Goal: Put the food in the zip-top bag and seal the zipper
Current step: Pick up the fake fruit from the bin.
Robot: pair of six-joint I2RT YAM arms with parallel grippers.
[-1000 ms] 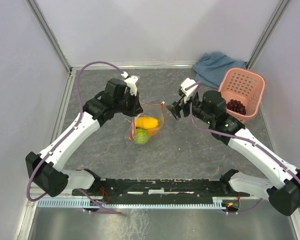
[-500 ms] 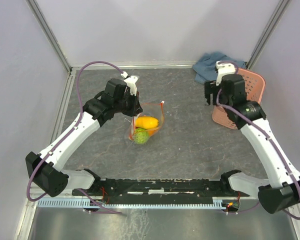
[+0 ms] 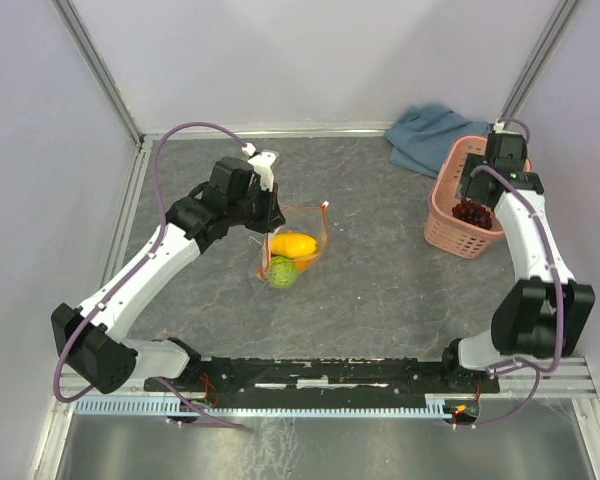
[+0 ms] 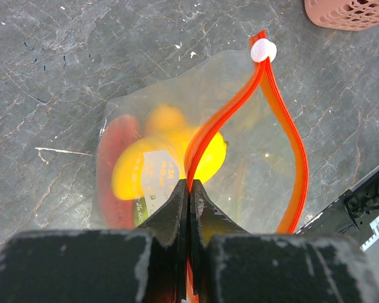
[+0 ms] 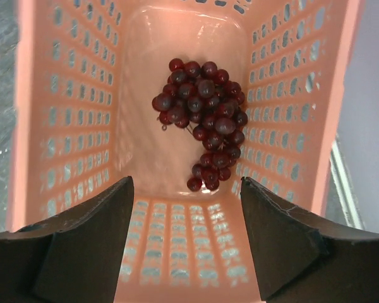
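Note:
The grapes lie on the bottom of the basket, below the fingers of my open right gripper. I should lower it into the pink basket, onto the middle of the grapes.
The clear zip-top bag stands mid-table, mouth open. My left gripper is shut on one side of the red-orange zipper, whose white end piece is at the far end. Inside the bag lie a yellow fruit, an orange fruit and the red watermelon wedge. Dark purple grapes lie in the pink basket at the right. My right gripper hovers open above the grapes in the basket.
A blue-grey cloth lies at the back right, touching the basket. The basket stands close to the right wall. Metal frame posts run up both back corners.
My right arm has swung away from the bag's mouth, back and to the right, and now hangs over the basket. The left gripper and the bag have not moved.

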